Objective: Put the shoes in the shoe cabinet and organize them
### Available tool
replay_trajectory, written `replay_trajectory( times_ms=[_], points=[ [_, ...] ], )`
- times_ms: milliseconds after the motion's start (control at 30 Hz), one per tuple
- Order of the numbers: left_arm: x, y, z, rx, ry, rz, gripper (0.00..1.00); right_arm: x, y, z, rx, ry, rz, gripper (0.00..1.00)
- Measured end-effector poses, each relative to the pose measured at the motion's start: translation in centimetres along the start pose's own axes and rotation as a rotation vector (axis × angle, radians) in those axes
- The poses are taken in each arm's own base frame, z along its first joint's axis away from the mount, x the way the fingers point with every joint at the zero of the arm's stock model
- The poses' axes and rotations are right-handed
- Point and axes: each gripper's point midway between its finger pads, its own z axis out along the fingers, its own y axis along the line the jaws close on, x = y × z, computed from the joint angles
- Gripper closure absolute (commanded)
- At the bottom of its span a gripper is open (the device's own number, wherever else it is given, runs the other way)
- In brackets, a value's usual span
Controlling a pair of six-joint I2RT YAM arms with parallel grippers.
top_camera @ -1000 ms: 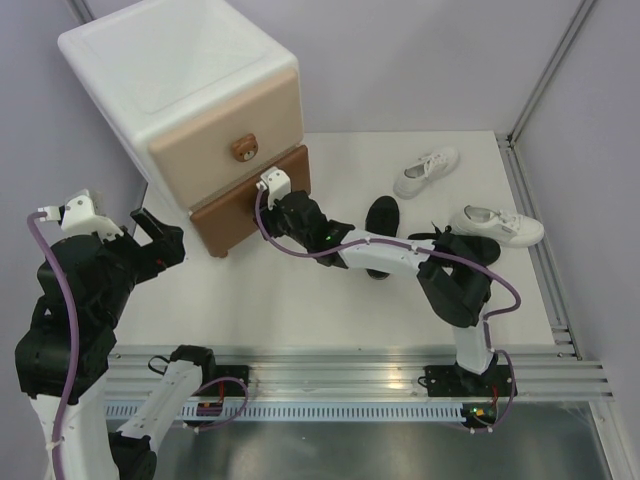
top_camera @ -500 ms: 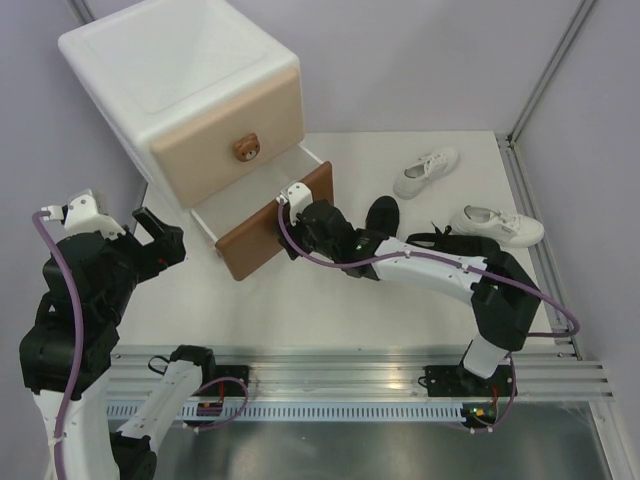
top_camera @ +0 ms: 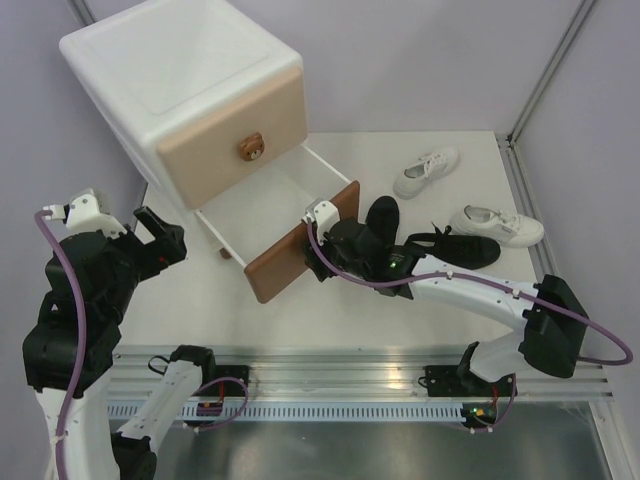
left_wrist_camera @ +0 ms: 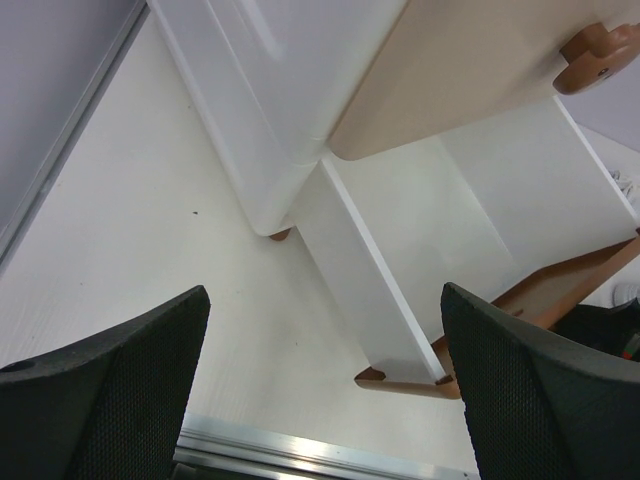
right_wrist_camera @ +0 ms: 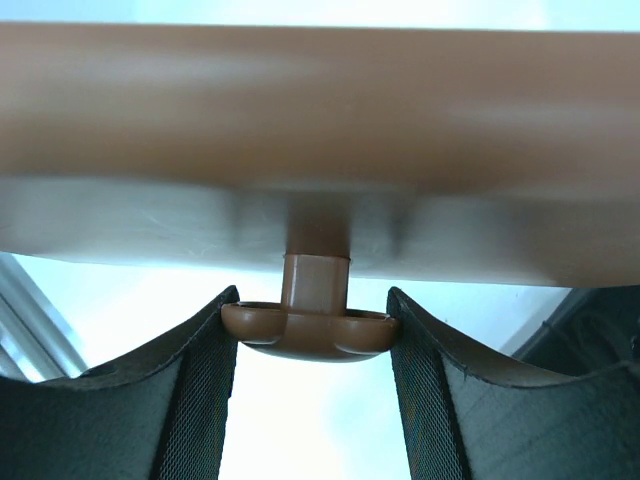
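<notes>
My right gripper draws the knob (right_wrist_camera: 312,330) back, away from the cabinet, next, since the back of the lower drawer is still beneath the upper drawer.
The shoe cabinet (top_camera: 190,70) stands at the back left, its beige upper drawer (top_camera: 215,160) closed. Its lower drawer (top_camera: 262,205) is pulled out, white inside and holding nothing, brown front (top_camera: 290,262) angled toward me. My right gripper (top_camera: 322,232) is shut on that front's knob (right_wrist_camera: 310,332), its pads (right_wrist_camera: 205,375) pressing both sides. Two black shoes (top_camera: 381,218) (top_camera: 468,250) lie just behind the right arm. Two white shoes (top_camera: 427,171) (top_camera: 497,226) lie at the back right. My left gripper (left_wrist_camera: 325,295) hangs open above the table, left of the drawer (left_wrist_camera: 470,200).
An aluminium rail (top_camera: 350,372) runs along the near edge, and a frame rail (top_camera: 535,215) bounds the right side. The cabinet's brown foot (left_wrist_camera: 282,235) rests on the table. The left arm (top_camera: 85,290) stands raised at the left, close to the wall.
The right gripper has drawn the lower drawer out toward the front right, from nearly closed to wide open. The left arm has stayed put.
</notes>
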Motion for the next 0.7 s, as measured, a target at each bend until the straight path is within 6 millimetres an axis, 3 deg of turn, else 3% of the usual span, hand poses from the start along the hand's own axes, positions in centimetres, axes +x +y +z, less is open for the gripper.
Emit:
replay_trajectory(
  times_ms=[200, 600, 700],
  points=[
    [0.0, 0.0, 0.0, 0.000, -0.002, 0.000, 0.00, 1.8, 0.3, -1.5, -0.006, 0.039, 0.006, 0.89],
    [0.1, 0.0, 0.2, -0.002, 0.002, 0.001, 0.00, 2.9, 0.7, -2.9, -0.006, 0.049, 0.038, 0.88],
    [0.1, 0.0, 0.2, -0.002, 0.002, 0.001, 0.00, 3.2, 0.8, -3.0, -0.004, 0.055, 0.044, 0.77]
  ],
)
